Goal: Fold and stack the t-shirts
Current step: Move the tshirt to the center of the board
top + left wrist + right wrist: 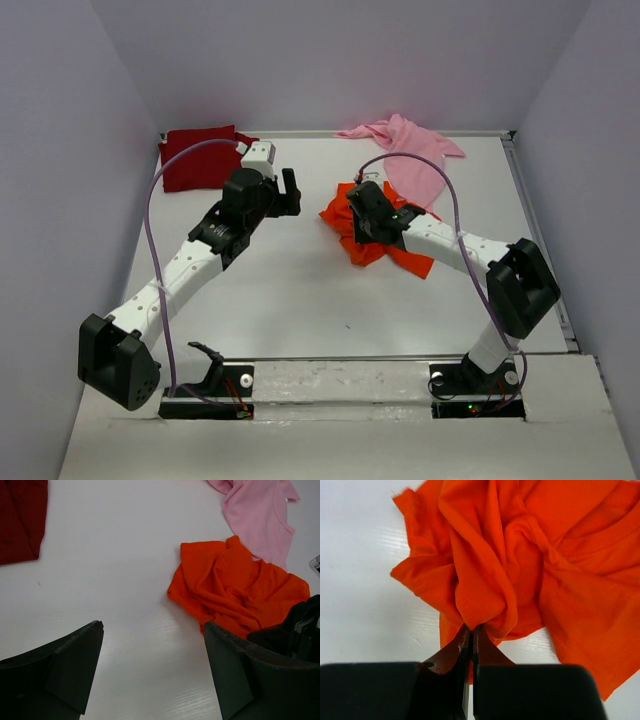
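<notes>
The robot's right gripper needs to move back and to the left in the top view, over bare tabletop, and release the shirt's fold there next, because the orange shirt lies bunched.
A crumpled bright orange t-shirt (345,218) lies mid-table, also in the left wrist view (225,587) and filling the right wrist view (520,555). My right gripper (472,628) is shut, pinching a fold of that orange cloth; from above it sits on the shirt (362,210). A folded dark red t-shirt (197,157) rests at the back left (20,520). A rumpled light pink t-shirt (410,150) lies at the back right (260,515). My left gripper (290,192) hovers left of the orange shirt, open and empty (152,627).
White walls enclose the table on the left, back and right. A raised strip (370,378) with both arm bases runs along the near edge. The right arm's dark link (300,630) shows just past my left gripper's right finger.
</notes>
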Motion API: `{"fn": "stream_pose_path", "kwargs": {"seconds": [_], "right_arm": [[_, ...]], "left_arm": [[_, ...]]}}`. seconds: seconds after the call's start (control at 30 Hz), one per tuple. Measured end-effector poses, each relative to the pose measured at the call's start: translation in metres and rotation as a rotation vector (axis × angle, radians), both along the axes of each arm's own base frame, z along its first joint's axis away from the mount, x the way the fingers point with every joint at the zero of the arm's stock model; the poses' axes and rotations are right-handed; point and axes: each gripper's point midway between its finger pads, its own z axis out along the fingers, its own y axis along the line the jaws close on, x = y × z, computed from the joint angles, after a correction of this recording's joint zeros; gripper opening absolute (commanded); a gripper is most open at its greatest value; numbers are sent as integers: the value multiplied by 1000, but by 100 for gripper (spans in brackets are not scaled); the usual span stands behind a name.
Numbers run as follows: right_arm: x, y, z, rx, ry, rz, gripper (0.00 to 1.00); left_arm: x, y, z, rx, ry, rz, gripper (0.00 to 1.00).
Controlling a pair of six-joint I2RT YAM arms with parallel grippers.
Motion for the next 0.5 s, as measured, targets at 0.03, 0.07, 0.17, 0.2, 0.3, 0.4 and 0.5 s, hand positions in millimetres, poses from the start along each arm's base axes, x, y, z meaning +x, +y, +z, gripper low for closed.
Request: {"fn": "stream_pose_path", "kwargs": {"seconds": [0.03, 0.07, 0.17, 0.2, 0.3, 0.4, 0.5], "right_arm": [[-4, -1, -6, -3, 16, 3, 0], [-9, -1, -14, -6, 38, 7, 0], [-17, 4, -20, -2, 59, 28, 0], [-19, 9, -19, 6, 57, 43, 0], [-25, 24, -17, 30, 49, 83, 0], [-39, 46, -15, 57, 48, 149, 0], [-59, 69, -14, 68, 51, 218, 0]], "left_arm": [[0, 1, 0, 2, -1, 3, 91], [1, 1, 0, 4, -2, 6, 91], [2, 4, 0, 9, -5, 19, 91], [2, 4, 0, 10, -5, 21, 91], [2, 5, 0, 14, -6, 30, 91], [4, 7, -2, 18, -3, 38, 91], [5, 8, -3, 20, -1, 43, 91]]}}
